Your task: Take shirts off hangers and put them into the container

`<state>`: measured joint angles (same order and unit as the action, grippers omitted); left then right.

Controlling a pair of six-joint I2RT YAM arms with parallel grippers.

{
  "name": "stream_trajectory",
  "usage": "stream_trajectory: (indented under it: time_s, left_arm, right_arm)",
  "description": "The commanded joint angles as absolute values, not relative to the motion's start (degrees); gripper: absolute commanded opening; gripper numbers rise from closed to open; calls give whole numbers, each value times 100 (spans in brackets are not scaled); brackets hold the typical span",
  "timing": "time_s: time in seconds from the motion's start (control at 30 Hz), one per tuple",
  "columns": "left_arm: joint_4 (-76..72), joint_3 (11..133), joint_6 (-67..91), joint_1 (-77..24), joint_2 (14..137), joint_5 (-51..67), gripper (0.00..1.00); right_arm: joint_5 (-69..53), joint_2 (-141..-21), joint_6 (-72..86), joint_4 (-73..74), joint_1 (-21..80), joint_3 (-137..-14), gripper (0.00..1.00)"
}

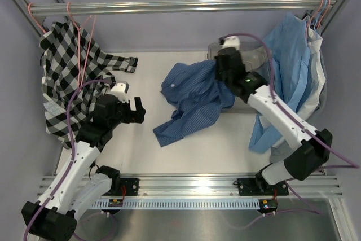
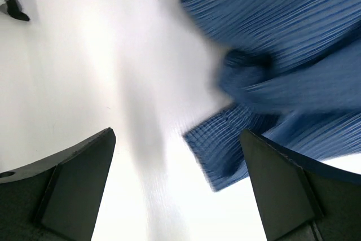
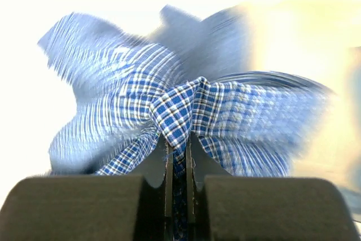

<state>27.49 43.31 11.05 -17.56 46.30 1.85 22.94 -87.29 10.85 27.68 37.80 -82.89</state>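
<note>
The container's half by the garments lies to the right in the top view, so my right gripper should move that way next and release the fold of the shirt.
The dark blue fine-check shirt (image 1: 192, 97) lies crumpled on the white table, off any hanger. My right gripper (image 1: 219, 76) is shut on a fold of it at its right end, beside the container (image 1: 258, 59), a clear grey bin partly hidden behind that arm. In the right wrist view the checked cloth (image 3: 186, 111) is pinched between the gripper's (image 3: 178, 139) nearly closed fingers. The black-and-white check shirt (image 1: 66, 77) hangs from a pink wire hanger (image 1: 84, 40) at the rail's left end. My left gripper (image 1: 140, 111) is open and holds nothing, left of the blue shirt (image 2: 282, 55); its fingers (image 2: 73, 179) stand wide apart.
A metal rail (image 1: 180, 7) spans the back. Plain light blue and white garments (image 1: 293, 66) hang on pink hangers (image 1: 321, 4) at its right end, close behind my right arm. Frame posts stand at both back corners, and a slotted metal rail runs along the near edge.
</note>
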Motion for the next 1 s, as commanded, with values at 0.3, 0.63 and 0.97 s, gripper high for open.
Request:
stream_trajectory:
  time_s: [0.3, 0.63, 0.97]
  left_arm:
    - [2145, 4078, 949, -1784, 4395, -527, 99]
    - [2153, 4060, 923, -1784, 4377, -659, 99]
    - [2180, 4052, 896, -1784, 4438, -764, 99]
  right_arm:
    - [3314, -8988, 1827, 2697, 960, -8420, 0]
    - [1689, -9019, 1243, 2988, 1018, -8551, 84]
    - [29, -8841, -597, 3076, 3470, -8201, 93]
